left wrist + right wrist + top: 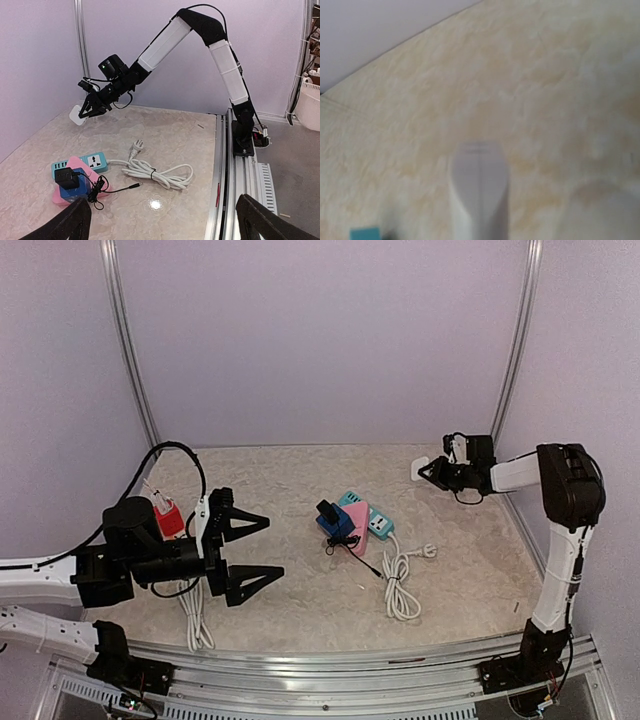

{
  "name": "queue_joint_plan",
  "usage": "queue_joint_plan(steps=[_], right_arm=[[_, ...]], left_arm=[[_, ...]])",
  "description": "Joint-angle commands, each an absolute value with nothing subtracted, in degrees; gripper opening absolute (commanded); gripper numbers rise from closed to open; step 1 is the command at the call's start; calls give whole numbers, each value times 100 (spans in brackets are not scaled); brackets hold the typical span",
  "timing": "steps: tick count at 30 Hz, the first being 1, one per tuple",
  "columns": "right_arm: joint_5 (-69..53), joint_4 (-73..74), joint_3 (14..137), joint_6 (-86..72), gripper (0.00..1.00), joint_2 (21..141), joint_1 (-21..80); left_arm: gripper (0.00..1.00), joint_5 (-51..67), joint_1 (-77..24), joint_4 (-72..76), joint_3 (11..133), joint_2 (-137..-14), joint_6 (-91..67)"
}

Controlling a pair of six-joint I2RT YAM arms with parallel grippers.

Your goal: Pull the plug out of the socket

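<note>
The robot's right gripper will next move down to the bare tabletop below and let go of the small white plug (420,469), since the plug already hangs clear of the teal power strip.
A teal power strip (372,516) lies mid-table, with a pink block (356,528) and a blue block (333,527) against it. A black adapter (328,512) with a thin black lead sits on the blue block. My right gripper (436,473) is at the far right near the back wall, shut on a small white plug (420,469), held just above the table and well apart from the strip. The plug shows blurred in the right wrist view (480,190). My left gripper (252,552) is open and empty, left of the strip. The left wrist view shows the strip (87,162) and adapter (65,177).
The strip's coiled white cord (400,588) with its own plug lies right of the strip, also in the left wrist view (156,172). A red object (168,519) and white cable sit by the left arm. An aluminium rail (330,655) runs along the near edge.
</note>
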State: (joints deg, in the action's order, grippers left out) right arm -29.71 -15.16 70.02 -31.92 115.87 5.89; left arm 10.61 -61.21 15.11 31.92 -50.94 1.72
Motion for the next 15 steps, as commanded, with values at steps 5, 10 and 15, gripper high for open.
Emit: queue_joint_plan(steps=[5, 10, 15], right_arm=[[-2979, -736, 8190, -3141, 1, 12593, 378], [-2970, -425, 8556, -3118, 6, 12953, 267], [-2917, -268, 8674, -3055, 17, 13071, 237]], left_arm=[[99, 907, -6110, 1628, 2991, -4996, 156], [99, 844, -6110, 1652, 2937, -4984, 192], [99, 807, -6116, 1713, 2898, -4983, 210]])
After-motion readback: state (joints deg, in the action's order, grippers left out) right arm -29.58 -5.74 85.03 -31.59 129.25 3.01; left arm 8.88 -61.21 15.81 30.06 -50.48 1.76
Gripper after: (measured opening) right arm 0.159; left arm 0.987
